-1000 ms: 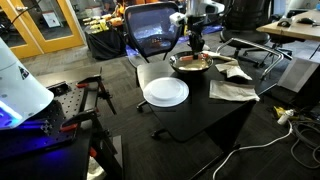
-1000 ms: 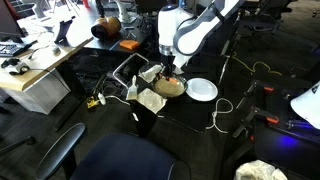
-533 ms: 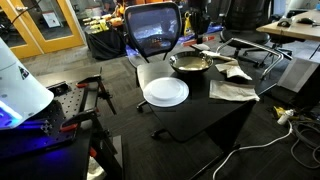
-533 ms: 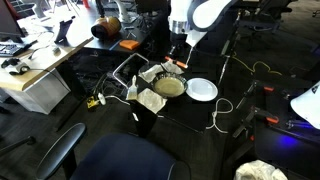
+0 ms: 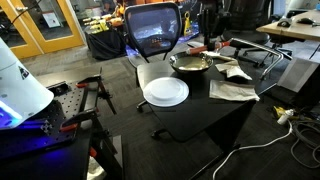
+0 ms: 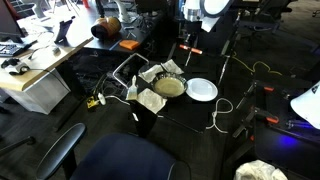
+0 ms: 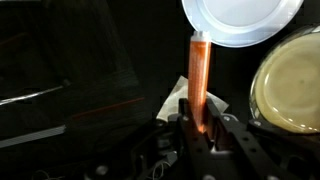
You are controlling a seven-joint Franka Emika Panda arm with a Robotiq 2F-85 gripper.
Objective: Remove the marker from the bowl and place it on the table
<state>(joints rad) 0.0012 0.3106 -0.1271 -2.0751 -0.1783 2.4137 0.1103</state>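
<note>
I will move my gripper down and to the left in the wrist view and let go of the marker, because the bare tabletop beside the plate is that way.
My gripper (image 7: 197,128) is shut on the red marker (image 7: 199,75), which sticks out from between the fingers. In both exterior views the gripper (image 5: 205,39) (image 6: 190,44) hangs high above the black table (image 5: 200,108) (image 6: 185,110), with the marker (image 5: 197,46) (image 6: 193,51) in the air above the far side of the bowl. The brownish bowl with a shiny rim (image 5: 190,63) (image 6: 170,87) (image 7: 290,85) stands on the table and looks empty. The white plate (image 5: 165,92) (image 6: 202,89) (image 7: 240,20) lies next to it.
Crumpled light cloths (image 5: 232,90) (image 6: 152,98) lie on the table beside the bowl. An office chair (image 5: 150,30) stands behind the table. A light wooden desk (image 6: 40,65) and floor cables (image 6: 230,105) are nearby.
The gripper has risen from the bowl with the marker held in it and moved a little away from the bowl. The bowl and the plate have not moved.
</note>
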